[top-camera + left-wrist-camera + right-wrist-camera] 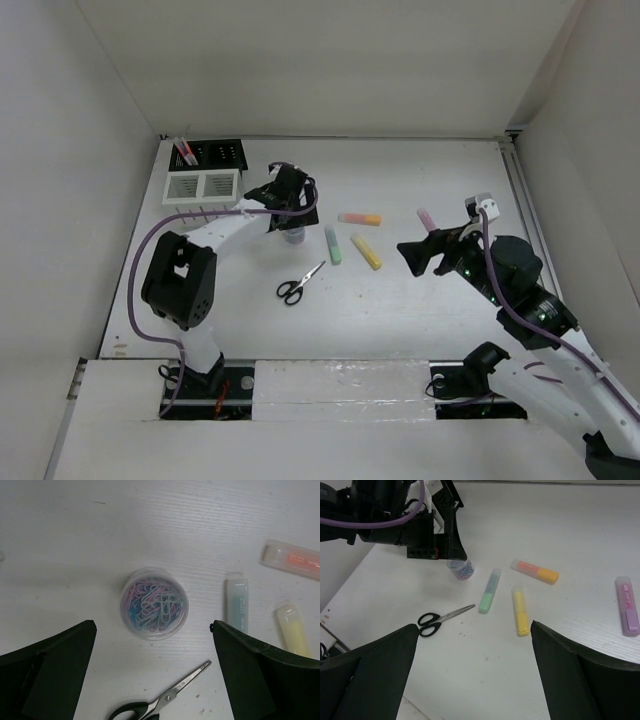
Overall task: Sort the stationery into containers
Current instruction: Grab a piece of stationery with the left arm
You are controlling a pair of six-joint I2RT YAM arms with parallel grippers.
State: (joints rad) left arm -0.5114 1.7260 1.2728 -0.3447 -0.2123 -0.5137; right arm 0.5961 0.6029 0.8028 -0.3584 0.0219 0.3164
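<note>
My left gripper is open. It will go down next over the round clear tub (294, 235) (154, 604), with its fingers passing on either side of the tub's side.
The round clear tub (154, 603) of coloured paper clips stands on the table, straight below my open, empty left gripper (152, 626), which hovers over it (287, 215). Black-handled scissors (300, 283) lie just in front of the tub (293, 236). Green (333, 245), yellow (366, 251), orange (359, 218) and pink (426, 218) markers lie to its right. My right gripper (410, 255) is open and empty, raised above the table right of the yellow marker (520, 611). Orange-red pens (185, 152) stand in the black mesh holder (220, 153), behind the white slatted organizer (200, 186).
Both containers stand at the far left, close to the left wall. White walls enclose the table on three sides. The right wrist view shows the left arm (410, 520) over the tub (461, 569), with the scissors (442, 618) and green marker (490, 591) nearer.
</note>
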